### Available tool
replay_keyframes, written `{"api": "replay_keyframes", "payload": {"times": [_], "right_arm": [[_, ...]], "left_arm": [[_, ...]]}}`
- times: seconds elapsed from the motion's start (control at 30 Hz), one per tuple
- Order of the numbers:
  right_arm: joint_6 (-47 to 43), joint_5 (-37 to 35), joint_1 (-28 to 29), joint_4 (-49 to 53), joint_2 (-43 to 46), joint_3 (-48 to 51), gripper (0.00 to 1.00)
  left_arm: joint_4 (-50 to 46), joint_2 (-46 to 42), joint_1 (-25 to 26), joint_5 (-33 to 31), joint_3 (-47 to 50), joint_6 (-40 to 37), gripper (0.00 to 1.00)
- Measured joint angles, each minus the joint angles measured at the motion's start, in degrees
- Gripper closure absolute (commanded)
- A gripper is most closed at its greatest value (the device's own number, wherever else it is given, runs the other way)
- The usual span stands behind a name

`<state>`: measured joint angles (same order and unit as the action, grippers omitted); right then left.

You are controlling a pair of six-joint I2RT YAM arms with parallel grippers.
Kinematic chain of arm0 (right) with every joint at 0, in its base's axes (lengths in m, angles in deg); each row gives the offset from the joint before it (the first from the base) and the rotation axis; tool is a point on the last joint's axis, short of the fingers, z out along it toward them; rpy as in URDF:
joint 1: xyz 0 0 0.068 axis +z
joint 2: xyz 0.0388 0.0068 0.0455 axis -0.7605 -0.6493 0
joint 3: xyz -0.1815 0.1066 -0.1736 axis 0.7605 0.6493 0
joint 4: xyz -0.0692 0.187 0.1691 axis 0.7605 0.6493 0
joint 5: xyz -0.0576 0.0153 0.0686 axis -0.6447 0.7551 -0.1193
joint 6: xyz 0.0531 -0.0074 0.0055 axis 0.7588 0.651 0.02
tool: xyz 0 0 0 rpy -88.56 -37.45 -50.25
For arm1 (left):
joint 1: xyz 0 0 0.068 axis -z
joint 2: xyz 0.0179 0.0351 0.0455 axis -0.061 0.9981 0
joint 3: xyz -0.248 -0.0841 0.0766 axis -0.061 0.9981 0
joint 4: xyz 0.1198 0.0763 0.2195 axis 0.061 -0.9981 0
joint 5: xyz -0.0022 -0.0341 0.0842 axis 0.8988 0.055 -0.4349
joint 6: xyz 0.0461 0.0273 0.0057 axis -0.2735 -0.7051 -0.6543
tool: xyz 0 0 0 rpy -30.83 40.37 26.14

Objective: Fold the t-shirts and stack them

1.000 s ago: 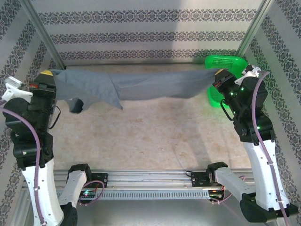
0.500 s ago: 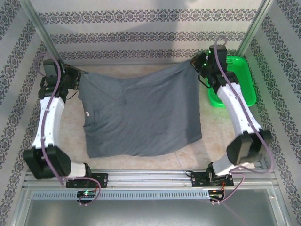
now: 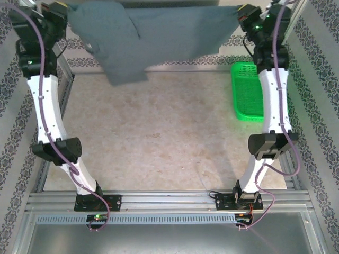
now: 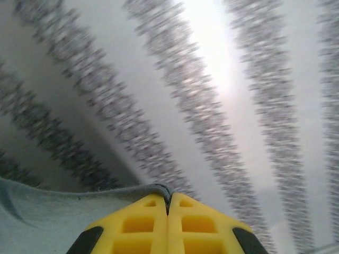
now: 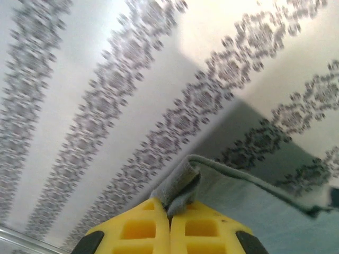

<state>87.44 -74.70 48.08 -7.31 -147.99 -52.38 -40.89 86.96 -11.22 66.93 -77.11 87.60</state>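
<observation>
My right gripper moves down and back, nearer my base, next to release the t-shirt's corner on the bare tabletop (image 3: 217, 129) beside the basket, clear for spreading.
The slate-grey t-shirt (image 3: 153, 37) hangs stretched high in the air between both arms, near the back wall, with one part drooping lower on the left. My left gripper (image 3: 68, 9) is shut on its left edge; the yellow fingers (image 4: 143, 225) pinch a grey hem (image 4: 159, 189). At the top right my right gripper (image 3: 242, 11) is shut on the other edge, where a bunched fold of the t-shirt (image 5: 183, 185) sits between the yellow fingers (image 5: 196, 230) and the cloth runs off to the lower right.
A green basket (image 3: 249, 90) lies on the beige table at the right, below the right arm. Patterned walls enclose the back and sides. The arm bases and a metal rail run along the near edge.
Both arms have swung up and back, lifting the t-shirt off the table; it lay spread there half a second ago. It now hangs stretched in the air.
</observation>
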Motion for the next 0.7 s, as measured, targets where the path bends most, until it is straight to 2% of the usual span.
{"api": "replay_keyframes", "payload": {"times": [0.07,0.13,0.33,0.37,0.47,0.5,0.57,0.7], "right_arm": [[0.3,0.8,-0.4,0.3,3.3,2.8,1.00],[0.5,1.4,-0.5,0.0,8.5,10.9,1.00],[2.0,1.3,0.6,-1.0,26.5,50.8,0.98],[2.0,0.9,1.0,-0.6,28.5,57.9,0.89],[2.6,-0.1,2.0,0.8,31.1,75.3,0.43],[2.6,-0.7,2.1,1.6,31.1,79.1,0.37],[1.2,-1.9,2.0,4.9,30.8,85.1,0.32],[-2.6,-3.6,2.6,10.5,30.8,86.3,0.35]], "left_arm": [[-0.8,-5.2,0.0,0.0,3.0,-0.8,1.00],[-0.7,-12.2,0.0,-0.5,12.0,-1.4,1.00],[0.7,-38.2,0.0,-4.5,58.8,0.2,1.00],[1.4,-41.1,0.0,-4.5,66.3,0.9,0.96],[0.3,-45.8,0.0,-4.5,85.7,2.4,0.55],[-0.7,-46.1,0.0,-4.5,89.9,2.3,0.49],[-4.0,-46.5,0.0,-4.9,97.3,1.9,0.44],[-9.4,-49.4,0.4,-5.3,101.2,0.7,0.47]]}}
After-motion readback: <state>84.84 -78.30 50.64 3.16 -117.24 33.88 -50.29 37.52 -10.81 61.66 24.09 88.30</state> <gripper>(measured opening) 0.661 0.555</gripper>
